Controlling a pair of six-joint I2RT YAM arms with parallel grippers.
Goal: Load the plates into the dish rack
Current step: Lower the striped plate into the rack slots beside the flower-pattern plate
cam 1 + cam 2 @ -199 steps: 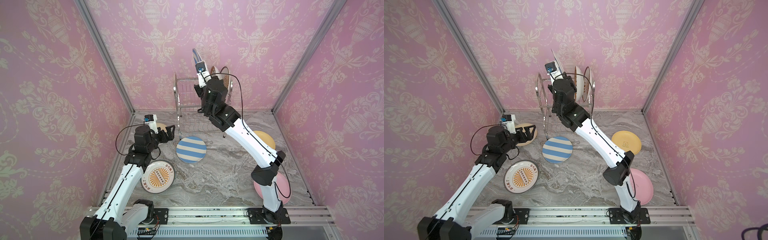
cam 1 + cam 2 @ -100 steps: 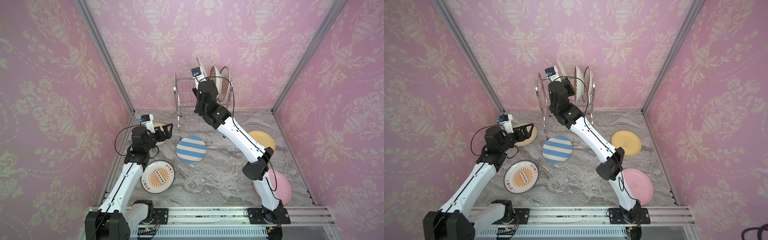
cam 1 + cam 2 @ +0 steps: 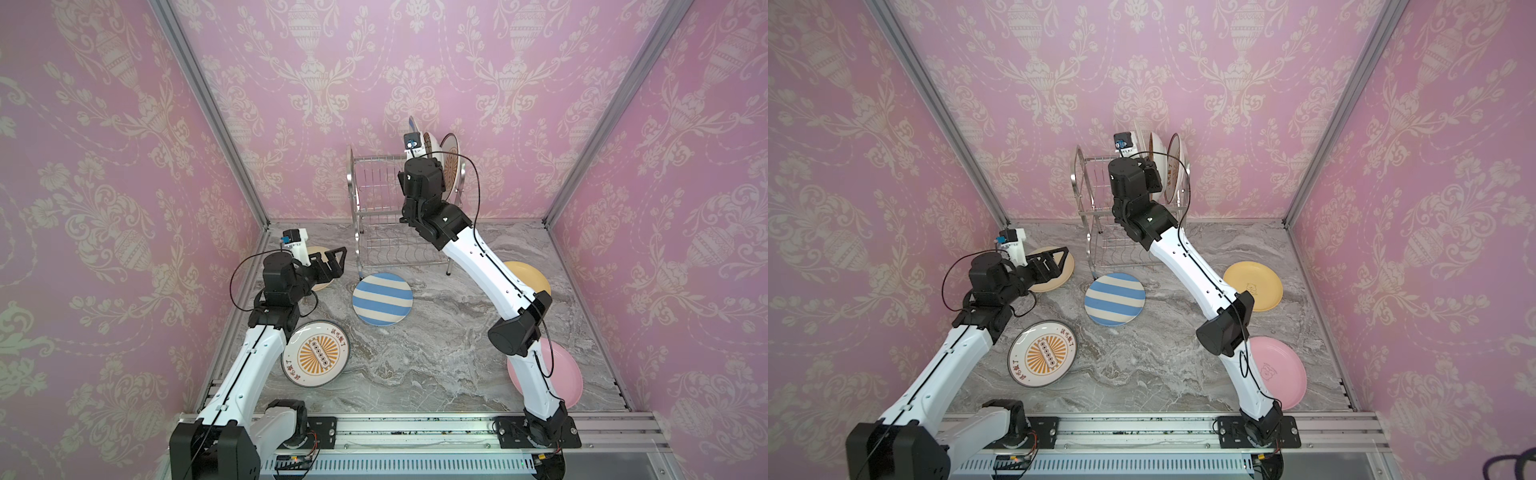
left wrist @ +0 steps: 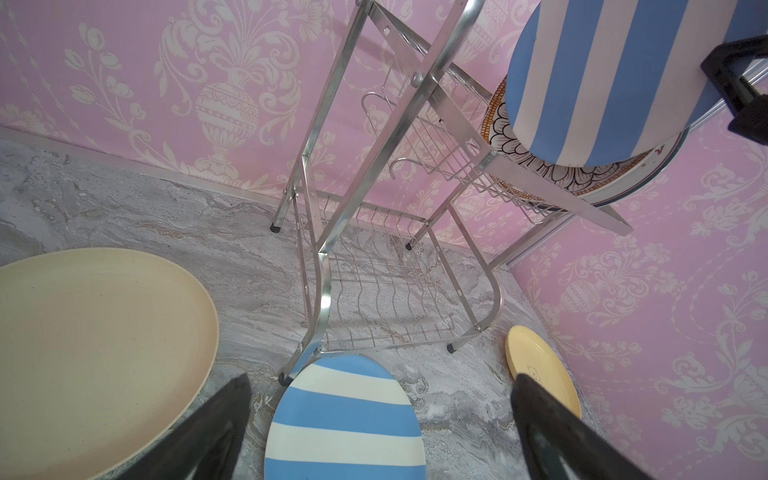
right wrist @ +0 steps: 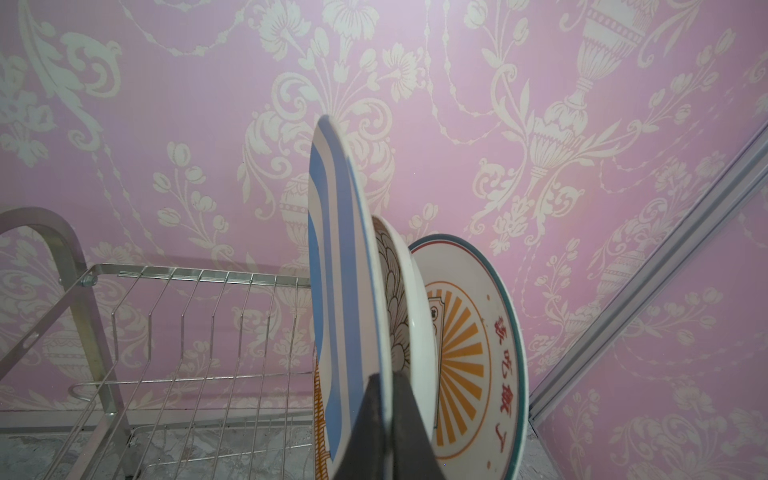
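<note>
The upright striped plate is still higher than the petal-patterned plate beside it. My right gripper should next move down toward the upper shelf's wires and release the striped plate's rim.
The silver dish rack stands at the back wall. My right gripper is shut on the rim of a blue-white striped plate, held upright over the upper tier. It is close beside a petal-patterned plate and a sunburst plate standing in the rack. My left gripper hovers open over the cream plate. A second striped plate lies in front of the rack.
On the marble table lie a sunburst plate at the front left, a yellow plate at the right and a pink plate at the front right, half under my right arm. Pink walls close three sides.
My right gripper has brought the striped plate down and toward the plates standing in the rack's upper tier. My left arm has barely moved.
</note>
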